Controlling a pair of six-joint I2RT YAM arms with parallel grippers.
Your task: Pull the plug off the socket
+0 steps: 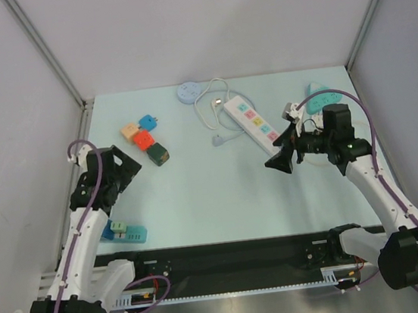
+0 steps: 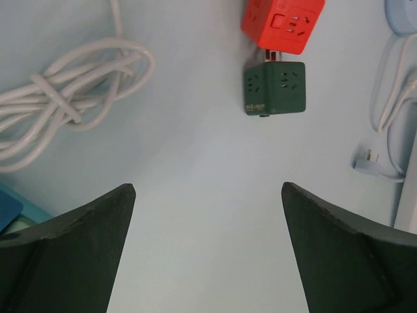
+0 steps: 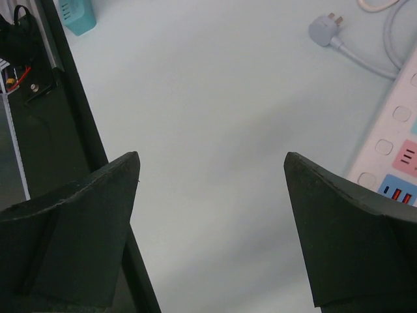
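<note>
I will pull my left gripper back, turn it and lower it to close around the cube's sides, because a blue cube (image 2: 8,208) sits on the teal strip's end.
A dark green socket cube (image 1: 159,154) is joined by its prongs to a red socket cube (image 1: 144,140) at the left middle of the table. In the left wrist view the green cube (image 2: 275,88) sits just below the red cube (image 2: 283,23), with metal prongs showing between them. My left gripper (image 1: 130,166) is open and empty, just left of the green cube; in its own view (image 2: 207,188) the cubes lie ahead, apart from it. My right gripper (image 1: 280,161) is open and empty (image 3: 212,156), beside the near end of a white power strip (image 1: 251,124).
An orange cube (image 1: 129,130) and a blue cube (image 1: 147,121) lie behind the red one. The strip's loose grey plug (image 1: 218,140) and white cord (image 1: 210,103) lie mid-table. A teal strip (image 1: 123,232) lies near left, with a cable bundle (image 2: 65,98).
</note>
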